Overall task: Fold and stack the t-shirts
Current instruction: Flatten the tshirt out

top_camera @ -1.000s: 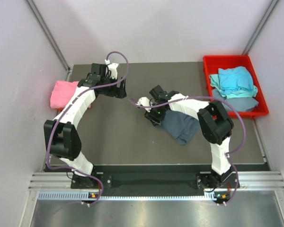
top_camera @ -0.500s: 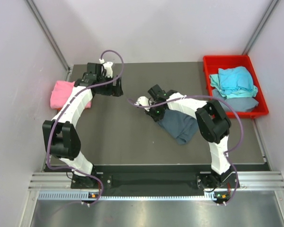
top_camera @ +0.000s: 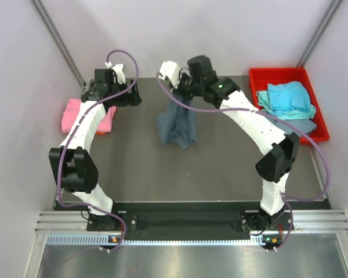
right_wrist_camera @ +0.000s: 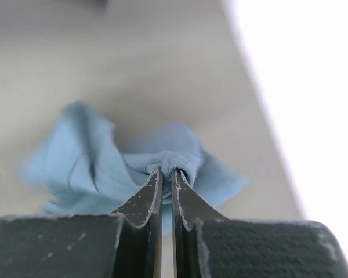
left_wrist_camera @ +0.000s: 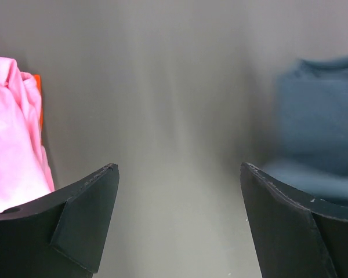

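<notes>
The robot's right hand will next lower the slate-blue t-shirt onto the table to the left of the red bin and spread the bunched cloth where the table is empty.
My right gripper (top_camera: pixel 180 88) is shut on a slate-blue t-shirt (top_camera: pixel 177 124) and holds it up above the back middle of the table, the cloth hanging down. In the right wrist view the fingers (right_wrist_camera: pixel 148 197) pinch a bunched fold of the shirt (right_wrist_camera: pixel 87 168). My left gripper (top_camera: pixel 132 96) is open and empty at the back left, just right of a folded pink t-shirt (top_camera: pixel 84 114). In the left wrist view the pink shirt (left_wrist_camera: pixel 14 139) is on the left and the blue shirt (left_wrist_camera: pixel 322 133) on the right.
A red bin (top_camera: pixel 255 81) at the back right holds a light-blue t-shirt (top_camera: pixel 287 99) on top of a grey-blue one (top_camera: pixel 298 125). The dark table (top_camera: pixel 133 168) is walled in by light panels on the left, back and right.
My right gripper has lifted the blue t-shirt off the table and carried it back and left. My left gripper has drawn back and left toward the pink shirt.
</notes>
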